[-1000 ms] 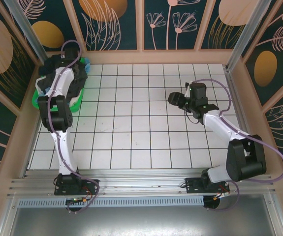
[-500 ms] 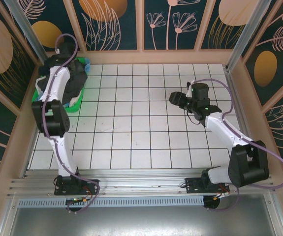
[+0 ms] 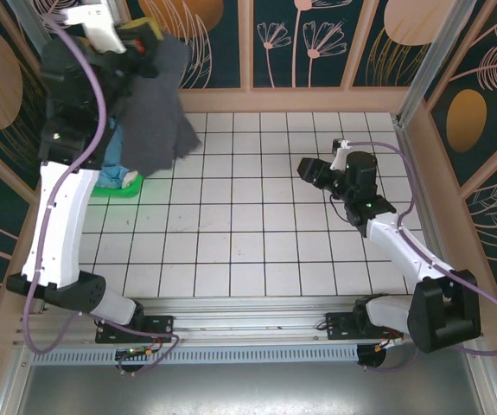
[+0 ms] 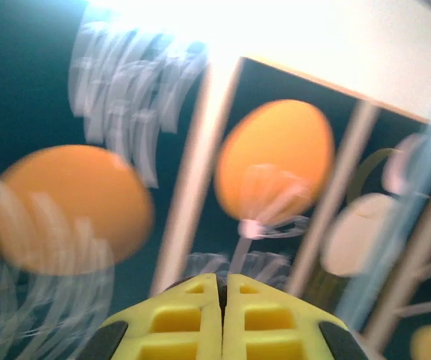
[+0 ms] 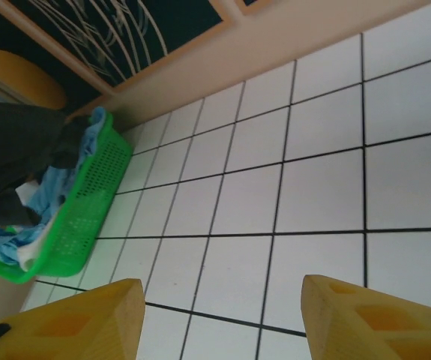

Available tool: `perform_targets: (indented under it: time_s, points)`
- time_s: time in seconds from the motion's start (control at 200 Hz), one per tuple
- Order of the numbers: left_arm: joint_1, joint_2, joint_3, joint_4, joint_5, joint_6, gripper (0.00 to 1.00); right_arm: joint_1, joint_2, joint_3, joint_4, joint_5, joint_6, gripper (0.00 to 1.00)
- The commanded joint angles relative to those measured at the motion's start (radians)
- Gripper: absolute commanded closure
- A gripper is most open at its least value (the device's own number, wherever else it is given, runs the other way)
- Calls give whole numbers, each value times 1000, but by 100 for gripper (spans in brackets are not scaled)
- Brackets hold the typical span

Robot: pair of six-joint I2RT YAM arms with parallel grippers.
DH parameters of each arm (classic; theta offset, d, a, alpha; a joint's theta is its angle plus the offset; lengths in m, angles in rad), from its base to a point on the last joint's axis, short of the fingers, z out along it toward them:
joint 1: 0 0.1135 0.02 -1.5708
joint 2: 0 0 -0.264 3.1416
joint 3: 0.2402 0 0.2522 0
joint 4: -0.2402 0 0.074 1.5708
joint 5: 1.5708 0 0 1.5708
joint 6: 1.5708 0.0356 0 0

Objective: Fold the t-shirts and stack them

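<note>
My left gripper will next move toward my right gripper, then down over the white tiles beside the basket to release the charcoal-grey t-shirt [image 3: 162, 112], because those tiles are bare.
My left gripper [image 3: 149, 33] is raised high at the back left, shut on the charcoal-grey t-shirt [image 3: 162, 112], which hangs from it over the basket's right side. In the left wrist view the yellow jaws of that gripper [image 4: 222, 279] are pressed together with a thin dark sliver of cloth between them, and the wall behind is blurred. A light blue t-shirt [image 3: 114, 156] and a bit of white cloth [image 3: 131, 179] lie in the green basket [image 3: 114, 192]. My right gripper [image 3: 309, 170] hovers open over the tiles at centre right, its fingers [image 5: 65, 322] wide apart with nothing between them.
The right wrist view looks across the white tiled floor [image 5: 312, 187] to the green basket [image 5: 88, 210] by the back wall, with the light blue cloth [image 5: 58, 187] and the hanging grey shirt [image 5: 13, 150] above it. Wooden walls ring the table.
My left arm has swung up out of the basket, lifting the charcoal-grey t-shirt with it. The right gripper has stayed near its place, jaws slightly narrower.
</note>
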Motion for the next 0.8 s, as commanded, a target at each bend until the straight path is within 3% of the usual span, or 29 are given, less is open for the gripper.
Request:
perform_targets:
  time_s: [0.0,0.13,0.185,0.28,0.37,0.455,0.53,0.616,0.671,0.796]
  points:
    - [-117,74,72,20,123,32,100,7,-59,4,58,-37,13,42]
    - [-157,112,43,119,205,-61,100,6,-120,-11,37,-35,8,42]
    - [-157,106,-20,143,137,-84,100,7,-141,-20,26,-31,7,42]
    - [-149,81,-191,167,-100,-106,100,7,-160,-31,-19,1,5,42]
    - [-76,58,-430,233,-186,-225,100,7,-157,-36,-94,59,9,42]
    - [35,59,-638,300,-122,-362,82,8,-140,-36,-184,127,21,33]
    - [104,81,-772,295,-110,-418,46,10,-126,-39,-284,230,46,25]
    - [123,87,-897,291,-121,-399,32,12,-124,-75,-361,345,74,22]
    - [121,72,-986,327,-94,-390,12,14,-123,-106,-385,369,84,19]
    - [78,49,-1139,417,-13,-369,4,29,-95,-174,-362,304,148,19]
